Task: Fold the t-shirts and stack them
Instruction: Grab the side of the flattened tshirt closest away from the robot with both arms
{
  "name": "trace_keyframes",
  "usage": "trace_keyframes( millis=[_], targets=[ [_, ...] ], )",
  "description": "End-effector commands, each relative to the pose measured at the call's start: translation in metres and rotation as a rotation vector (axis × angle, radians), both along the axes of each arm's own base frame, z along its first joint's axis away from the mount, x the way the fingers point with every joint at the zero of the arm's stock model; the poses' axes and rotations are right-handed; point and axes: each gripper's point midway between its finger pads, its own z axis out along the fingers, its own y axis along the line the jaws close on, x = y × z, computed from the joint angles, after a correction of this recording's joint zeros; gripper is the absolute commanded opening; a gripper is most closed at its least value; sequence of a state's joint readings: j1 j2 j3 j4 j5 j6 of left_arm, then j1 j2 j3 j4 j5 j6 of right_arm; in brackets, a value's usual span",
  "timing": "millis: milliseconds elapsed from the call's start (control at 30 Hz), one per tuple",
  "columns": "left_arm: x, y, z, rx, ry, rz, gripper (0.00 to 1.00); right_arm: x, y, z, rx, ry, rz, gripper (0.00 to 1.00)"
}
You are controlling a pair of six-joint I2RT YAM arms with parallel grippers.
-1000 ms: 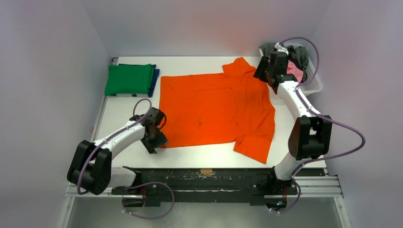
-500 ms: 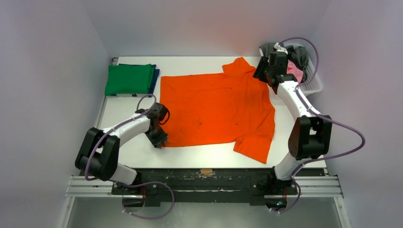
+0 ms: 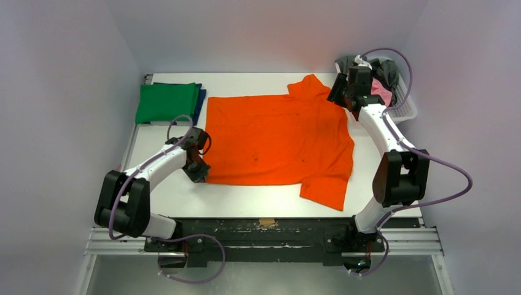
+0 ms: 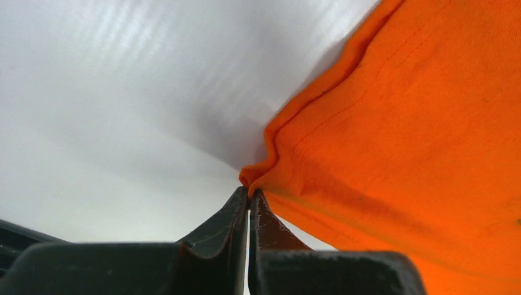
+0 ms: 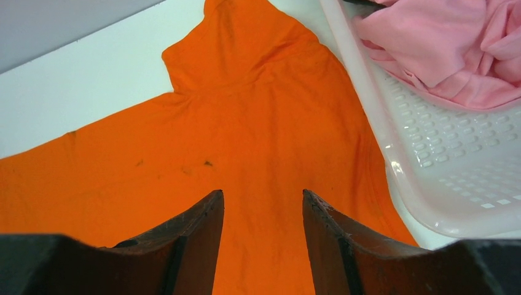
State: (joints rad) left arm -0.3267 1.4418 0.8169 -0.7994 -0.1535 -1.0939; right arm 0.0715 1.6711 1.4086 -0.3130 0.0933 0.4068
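Note:
The robot's right gripper should next move back along the shirt and down onto the near sleeve's hem, since the left gripper already pinches the shirt's other near corner.
The bright orange t-shirt lies spread flat in the middle of the table. My left gripper is shut on its near left corner, pinching the hem at the tips. My right gripper is open and empty, hovering over the shirt's far right shoulder. A folded green t-shirt lies on a folded dark blue one at the far left. A pink t-shirt and a dark grey one lie in the basket at the far right.
The white mesh basket stands at the table's far right corner, close to my right gripper; its rim shows in the right wrist view. A black rail runs along the near edge. Grey walls close in on three sides.
My left gripper has moved toward the back of the table with the shirt's near left corner. The right arm has not moved.

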Motion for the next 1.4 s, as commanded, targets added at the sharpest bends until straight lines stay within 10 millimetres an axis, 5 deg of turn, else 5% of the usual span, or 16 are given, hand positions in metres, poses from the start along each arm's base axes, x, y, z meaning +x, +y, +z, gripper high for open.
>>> trace_keyframes(
  millis=[0,167,300,567,833,967,1133,1367],
  targets=[
    [0.007,0.027,0.009,0.030,-0.055,0.028,0.00,-0.006,0.003,0.013,0.014,-0.012,0.021,0.49],
    [0.009,0.036,0.012,0.037,-0.045,0.021,0.00,-0.024,0.012,-0.002,0.028,0.042,0.077,0.51],
    [0.010,0.035,0.013,0.031,-0.040,0.006,0.00,-0.060,0.021,-0.028,0.019,0.166,0.094,0.50],
    [0.019,0.023,0.018,-0.028,-0.082,-0.019,0.00,-0.184,0.075,-0.103,-0.089,0.497,0.247,0.46],
    [0.017,0.022,0.017,-0.037,-0.089,-0.052,0.00,-0.309,0.057,-0.145,-0.078,0.759,0.197,0.42],
    [0.017,0.024,0.019,-0.028,-0.092,-0.070,0.00,-0.324,0.051,-0.151,-0.049,0.774,0.122,0.38],
    [0.019,0.022,0.021,-0.031,-0.089,-0.076,0.00,-0.327,0.067,-0.168,0.037,0.808,0.135,0.35],
    [0.022,0.021,0.023,-0.037,-0.090,-0.082,0.00,-0.337,0.057,-0.193,-0.021,0.893,0.082,0.35]
  ],
)
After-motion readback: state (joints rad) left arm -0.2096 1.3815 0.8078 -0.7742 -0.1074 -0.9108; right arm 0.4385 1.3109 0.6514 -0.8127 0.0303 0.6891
